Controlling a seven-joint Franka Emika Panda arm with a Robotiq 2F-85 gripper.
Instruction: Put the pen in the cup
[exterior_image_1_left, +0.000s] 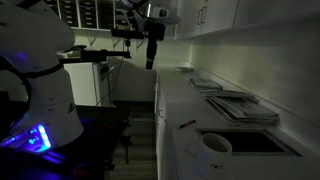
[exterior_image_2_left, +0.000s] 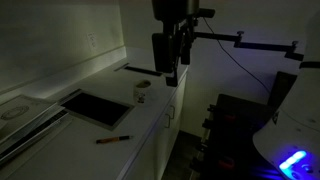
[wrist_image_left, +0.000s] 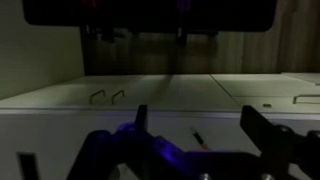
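Note:
My gripper goes outward over the counter and down next, turning its fingers across the pen's end away from the counter's front edge (exterior_image_1_left: 192, 122), since the pen lies slanted.
The room is dark. The pen (exterior_image_1_left: 187, 124) is a short thin dark stick lying flat on the white counter, and it also shows in an exterior view (exterior_image_2_left: 113, 139). The cup (exterior_image_1_left: 215, 145), cream with a dark inside, stands upright on the counter a short way from the pen and shows in both exterior views (exterior_image_2_left: 142, 92). My gripper (exterior_image_1_left: 150, 60) hangs high above the counter's edge, open and empty (exterior_image_2_left: 170, 70). In the wrist view the pen (wrist_image_left: 198, 135) lies far below, between the two spread fingers (wrist_image_left: 197, 118).
A dark flat rectangular tray (exterior_image_2_left: 95, 108) lies on the counter beside the cup. Flat stacked papers (exterior_image_1_left: 240, 105) sit farther along. The counter's front edge drops to cabinet doors (wrist_image_left: 105, 96). The robot base glows blue (exterior_image_1_left: 40, 135).

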